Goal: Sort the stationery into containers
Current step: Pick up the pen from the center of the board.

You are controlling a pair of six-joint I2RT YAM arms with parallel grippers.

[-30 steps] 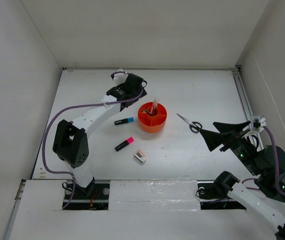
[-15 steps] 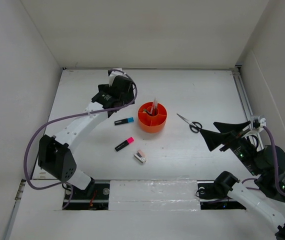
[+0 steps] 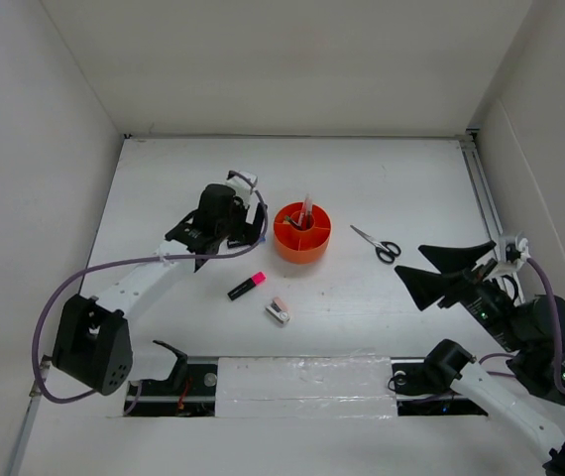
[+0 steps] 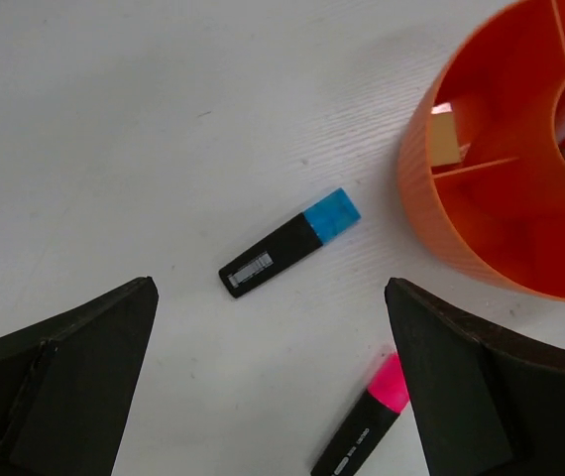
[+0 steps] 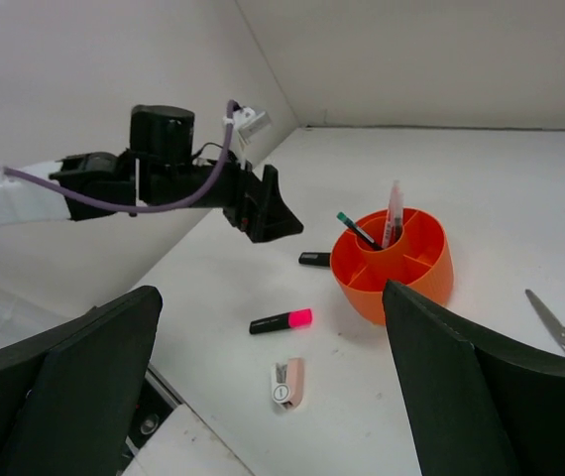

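I will next turn and lower my left gripper onto the marker's black body (image 4: 294, 241) beside the blue cap, since the marker lies below, slanted between its open fingers.
The orange organiser (image 3: 316, 245) stands mid-table with a pink pen (image 5: 394, 210) and a thin black pen (image 5: 359, 230) in its central cup and a tan eraser (image 4: 446, 138) in one wedge. Left of it, in the left wrist view, lies a blue-capped black marker (image 4: 289, 243), just ahead of my open left gripper (image 4: 270, 290), which hovers above it with nothing held. A pink-capped marker (image 3: 247, 287) and a pink-white clip piece (image 3: 279, 311) lie nearer the front. Black-handled scissors (image 3: 376, 243) lie right of the organiser. My right gripper (image 3: 411, 264) hangs open and empty at the right.
White walls enclose the table on the left, back and right. A metal rail (image 3: 483, 188) runs along the right edge. The left arm's purple cable (image 3: 94, 278) loops over the left side of the table.
My left gripper has swung from behind the organiser toward the front-left and now sits over the blue-capped marker, hiding it from above. The right gripper has barely shifted.
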